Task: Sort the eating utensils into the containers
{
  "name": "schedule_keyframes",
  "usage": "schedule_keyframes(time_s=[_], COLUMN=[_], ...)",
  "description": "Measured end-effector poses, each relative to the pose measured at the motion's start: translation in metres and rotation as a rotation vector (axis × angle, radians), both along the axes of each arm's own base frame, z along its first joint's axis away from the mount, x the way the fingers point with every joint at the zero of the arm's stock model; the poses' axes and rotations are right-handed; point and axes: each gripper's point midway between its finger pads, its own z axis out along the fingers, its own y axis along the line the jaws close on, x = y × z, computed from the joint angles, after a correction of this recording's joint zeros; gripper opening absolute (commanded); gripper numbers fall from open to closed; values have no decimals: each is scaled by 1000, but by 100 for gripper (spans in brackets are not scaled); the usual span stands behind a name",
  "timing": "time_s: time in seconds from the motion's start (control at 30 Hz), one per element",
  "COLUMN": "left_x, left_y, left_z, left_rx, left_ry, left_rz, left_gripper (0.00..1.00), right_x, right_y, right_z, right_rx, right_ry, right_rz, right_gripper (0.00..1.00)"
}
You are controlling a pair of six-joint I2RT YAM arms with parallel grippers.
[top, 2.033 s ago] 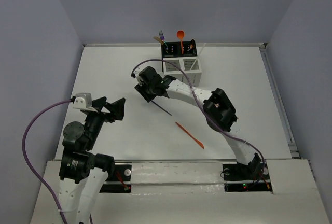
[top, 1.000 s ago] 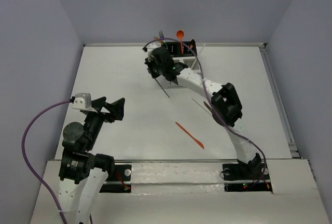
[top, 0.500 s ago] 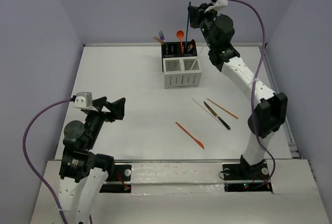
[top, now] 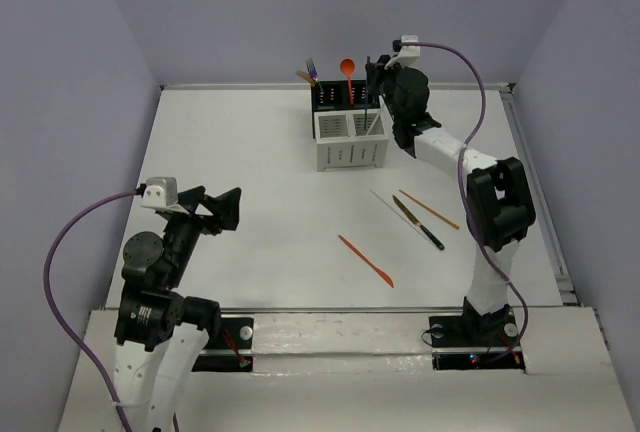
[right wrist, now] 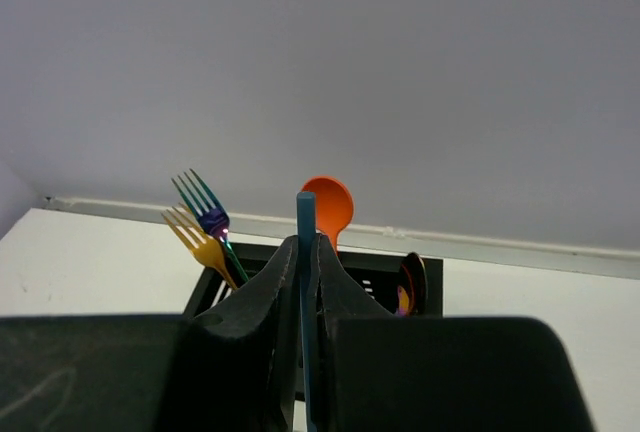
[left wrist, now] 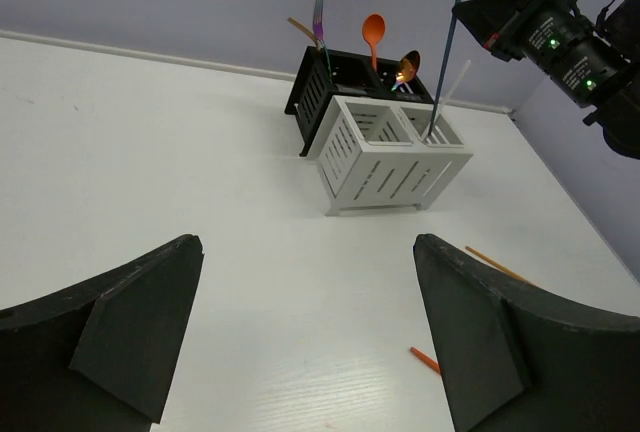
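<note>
The right gripper lowers the dark blue chopstick (top: 366, 102) a little next, then releases it, since the white holder is already around its lower end.
My right gripper (top: 376, 74) is shut on a dark blue chopstick (top: 366, 102) and holds it upright over the containers (top: 350, 150). In the left wrist view the chopstick (left wrist: 444, 67) has its lower end inside the right white holder (left wrist: 440, 142). In the right wrist view the fingers (right wrist: 283, 277) pinch the chopstick (right wrist: 305, 214). Behind it the black holders (right wrist: 375, 287) hold two forks (right wrist: 205, 214) and an orange spoon (right wrist: 328, 202). An orange utensil (top: 366, 261), a black-handled knife (top: 418, 223), a gold chopstick (top: 430, 210) and a white stick (top: 384, 206) lie on the table. My left gripper (top: 213, 206) is open and empty.
A white stick (left wrist: 452, 82) leans in the right white holder. The table's back wall runs just behind the containers. A rail (top: 535, 192) runs along the right edge. A purple cable (top: 470, 92) arcs off the right wrist.
The right arm lifted the blue chopstick off the table, swung it high above the containers, then lowered it so its end sits in the right white holder. The left arm has not moved.
</note>
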Motion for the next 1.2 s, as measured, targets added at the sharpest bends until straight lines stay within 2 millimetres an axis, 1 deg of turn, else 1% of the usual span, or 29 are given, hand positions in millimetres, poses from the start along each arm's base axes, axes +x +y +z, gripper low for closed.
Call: schedule_keyframes(time_s=[0.17, 0.3, 0.33, 0.37, 0.4, 0.5, 0.57, 0.63, 0.7, 0.73, 0.8, 0.83, 0.93, 0.97, 1.0, 1.03, 1.07, 1.1, 1.13, 1.17, 1.2], left_x=[0, 0, 0, 0, 1, 1, 1, 1, 1, 1, 0, 0, -2, -3, -4, -5, -7, -9, -10, -11, -12], left_y=[0, 0, 0, 1, 1, 1, 1, 1, 1, 1, 1, 1, 1, 2, 2, 2, 2, 1, 0, -1, -2], left_z=[0, 0, 0, 0, 0, 0, 0, 0, 0, 0, 0, 0, 2, 3, 5, 6, 7, 9, 10, 11, 12], left_rx=[0, 0, 0, 0, 0, 0, 0, 0, 0, 0, 0, 0, -2, -3, -5, -6, -8, -9, -11, -12, -13], left_ry=[0, 1, 1, 1, 1, 1, 1, 1, 1, 1, -1, -2, -10, -16, -23, -30, -36, -44, -49, -54, -57], left_rz=[0, 0, 2, 3, 6, 7, 6, 6, 6, 6, 5, 4, 4, 4, 4, 3, 1, -4, -8, -16, -21], left_gripper=[99, 99, 99, 99, 99, 99, 99, 99, 99, 99, 99, 99, 99, 99, 99, 99, 99, 99, 99, 99, 99], right_x=[-1, -2, -3, -4, -6, -13, -18, -24, -32, -37, -51, -58, -87, -96, -101, -109, -116, -123, -128, -139, -145], right_y=[-11, -16, -17, -18, -18, -21, -22, -24, -26, -28, -34, -36, -47, -51, -53, -58, -62, -67, -72, -79, -82], right_z=[-23, -28, -31, -35, -39, -57, -63, -58, -46, -35, -16, -11, 22, 28, 30, 30, 21, 11, -2, -24, -39], right_rx=[-7, 3, 5, 9, 10, 2, 6, 9, 19, 28, 44, 51, 84, 88, 88, 88, 82, 70, 54, 36, 25], right_ry=[7, -8, -11, -9, -6, 29, 52, 56, 48, 34, 12, 10, -18, -8, -1, 21, 60, 93, 136, 200, 242], right_rz=[-35, -55, -58, -60, -59, -60, -60, -56, -52, -50, -49, -48, -45, -44, -48, -55, -68, -82, -97, -116, -124], right_gripper=[7, 7, 10, 21, 27, 39, 44, 47, 47, 47, 45, 44, 34, 32, 26, 22, 18, 17, 17, 17, 17])
